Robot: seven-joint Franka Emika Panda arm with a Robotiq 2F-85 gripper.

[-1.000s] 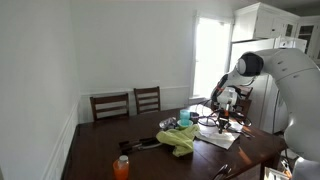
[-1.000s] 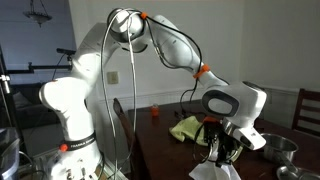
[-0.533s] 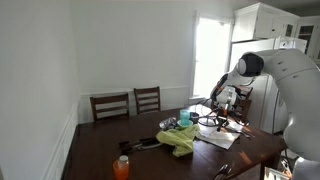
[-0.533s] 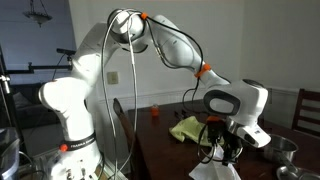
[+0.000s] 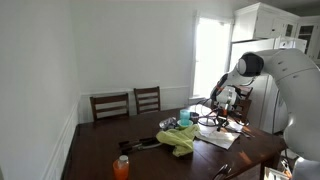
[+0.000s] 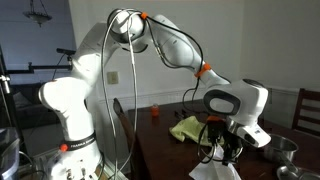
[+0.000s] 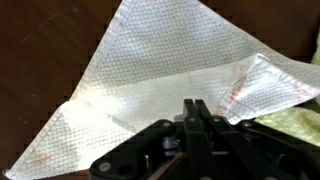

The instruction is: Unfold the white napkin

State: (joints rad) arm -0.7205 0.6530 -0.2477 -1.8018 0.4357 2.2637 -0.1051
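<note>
The flap is still folded, so next my gripper will pull it outward onto the bare tabletop [image 6: 262, 168] beside the metal saucepan to open the fold, and let it go.
The white napkin [image 7: 150, 90] lies on the dark wooden table, mostly spread out. One flap [image 7: 270, 80] is still folded over at the right. My gripper [image 7: 195, 108] is shut, with its fingertips pressed together at the near corner of that flap, pinching it. In an exterior view the gripper [image 6: 222, 152] hangs just above the napkin [image 6: 215, 172] near the table's front edge. In an exterior view the napkin [image 5: 215, 139] lies under the gripper [image 5: 222, 120].
A yellow-green cloth [image 5: 180, 138] lies on the table [image 5: 100, 150] beside the napkin and also shows in an exterior view [image 6: 186, 128]. An orange bottle [image 5: 121, 166] stands at the table's near corner. A metal saucepan [image 6: 283, 150] sits at the right. Two chairs [image 5: 128, 103] stand behind the table.
The gripper shifted slightly between one second ago and half a second ago. It has stayed still since then.
</note>
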